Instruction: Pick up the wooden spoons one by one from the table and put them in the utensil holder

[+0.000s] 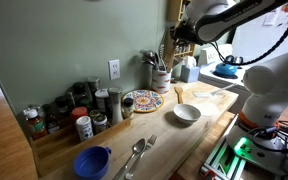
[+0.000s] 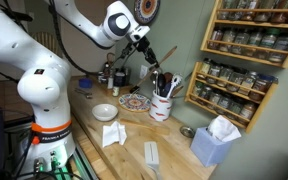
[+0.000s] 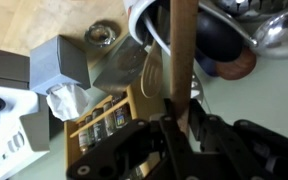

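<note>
My gripper moves down toward the utensil holder's opening (image 2: 162, 95) (image 3: 158, 17) below it next and releases the spoon's handle there, as the spoon still hangs above the utensil holder's rim.
My gripper (image 1: 180, 32) is shut on a wooden spoon (image 2: 165, 56) and holds it in the air above the utensil holder (image 1: 160, 79), a pale crock with several utensils in it, also in the exterior view (image 2: 161, 106). In the wrist view the spoon's light handle (image 3: 182, 50) runs up from my gripper (image 3: 179, 128) toward the holder's white rim (image 3: 142, 18). Another wooden spoon (image 1: 179, 93) lies on the table (image 1: 174, 140) just beside the holder.
A white bowl (image 1: 187, 114), a patterned plate (image 1: 141, 100), spice jars (image 1: 79, 118), a blue bowl (image 1: 92, 160) and a metal spoon and fork sit on the table. A wall spice rack (image 2: 246, 50) and a tissue box (image 2: 216, 140) are near the holder.
</note>
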